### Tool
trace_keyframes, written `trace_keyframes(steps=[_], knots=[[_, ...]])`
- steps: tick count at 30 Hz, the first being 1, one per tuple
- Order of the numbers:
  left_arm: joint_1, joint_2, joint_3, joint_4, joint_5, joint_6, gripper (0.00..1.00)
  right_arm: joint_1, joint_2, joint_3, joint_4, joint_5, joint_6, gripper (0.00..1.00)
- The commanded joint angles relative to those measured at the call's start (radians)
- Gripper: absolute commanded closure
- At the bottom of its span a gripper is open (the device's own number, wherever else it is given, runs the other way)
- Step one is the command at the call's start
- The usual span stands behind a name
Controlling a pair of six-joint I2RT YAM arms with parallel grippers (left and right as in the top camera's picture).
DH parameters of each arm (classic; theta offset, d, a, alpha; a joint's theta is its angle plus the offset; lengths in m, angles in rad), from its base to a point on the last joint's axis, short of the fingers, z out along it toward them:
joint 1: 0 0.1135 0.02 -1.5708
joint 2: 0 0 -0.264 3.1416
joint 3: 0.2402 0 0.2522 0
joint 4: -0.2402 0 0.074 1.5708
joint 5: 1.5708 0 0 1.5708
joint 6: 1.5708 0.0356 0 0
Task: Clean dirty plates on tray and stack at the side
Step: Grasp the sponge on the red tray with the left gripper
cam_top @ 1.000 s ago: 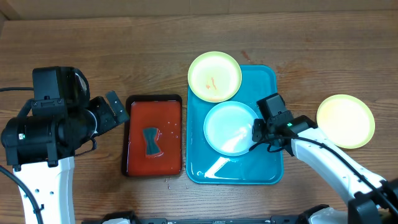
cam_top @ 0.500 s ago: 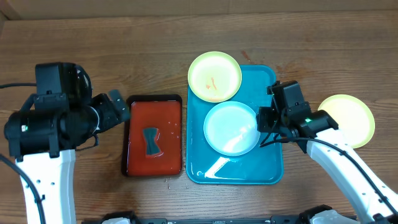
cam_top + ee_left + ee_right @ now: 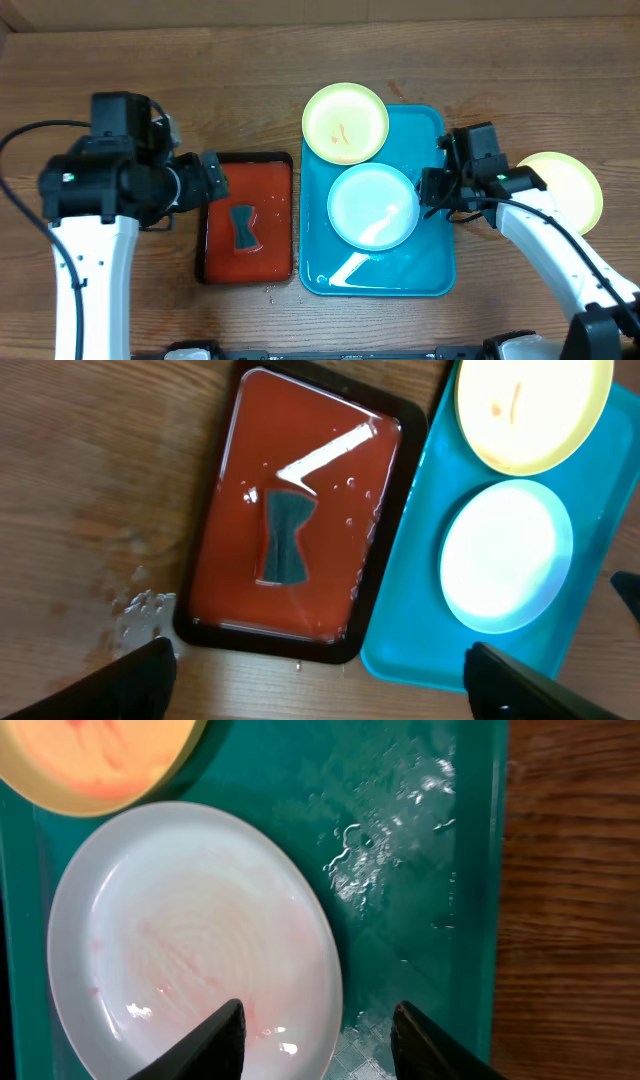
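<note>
The white plate's nearest rim is still below the right gripper's open fingers, so the right gripper needs to go down next, shift slightly toward the white plate and close on that rim.
The blue tray holds a white plate in its middle and a yellow-green plate with orange specks at its far left corner. A second yellow-green plate lies on the wood to the right, partly behind my right arm. My right gripper is open and empty, its fingers still above the white plate's right rim. My left gripper is open and empty above the left edge of the red tray. In the left wrist view the white plate and speckled plate show at the right.
The red tray with a black rim sits left of the blue tray and holds a dark sponge in shallow water. Water drops lie on the wood near its front left corner.
My left arm has swung right, toward the red tray. My right gripper has moved right and back from over the white plate to the plate's right rim.
</note>
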Motion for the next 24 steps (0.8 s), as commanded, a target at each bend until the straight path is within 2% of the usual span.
trace_keyframes(steps=[1,5,8,12,16,18,19,23,24], knots=[[-0.040,0.011,-0.127,0.071,0.000,0.028,0.11,0.039,0.074,-0.026,0.015,-0.013,-0.052,0.51],[-0.098,0.015,-0.266,0.175,-0.010,0.028,0.13,0.054,0.151,-0.029,0.029,0.117,-0.011,0.52],[-0.161,0.017,-0.404,0.308,-0.039,0.023,0.16,0.051,0.165,-0.029,0.044,0.135,-0.010,0.52],[-0.220,0.051,-0.572,0.486,-0.193,-0.127,0.23,0.051,0.161,-0.029,0.054,0.127,-0.006,0.52],[-0.216,0.133,-0.667,0.564,-0.261,-0.259,0.42,0.051,0.161,-0.029,0.045,0.126,-0.006,0.52],[-0.212,0.185,-0.681,0.591,-0.261,-0.285,0.60,0.051,0.161,-0.029,0.042,0.126,-0.006,0.52],[-0.212,0.206,-0.681,0.605,-0.260,-0.286,0.70,0.051,0.161,-0.029,0.043,0.122,-0.006,0.52],[-0.212,0.278,-0.681,0.679,-0.222,-0.249,0.88,0.051,0.161,-0.029,0.048,0.086,-0.006,0.52],[-0.212,0.286,-0.681,0.693,-0.200,-0.235,0.96,0.051,0.161,-0.029,0.050,0.085,-0.006,0.52]])
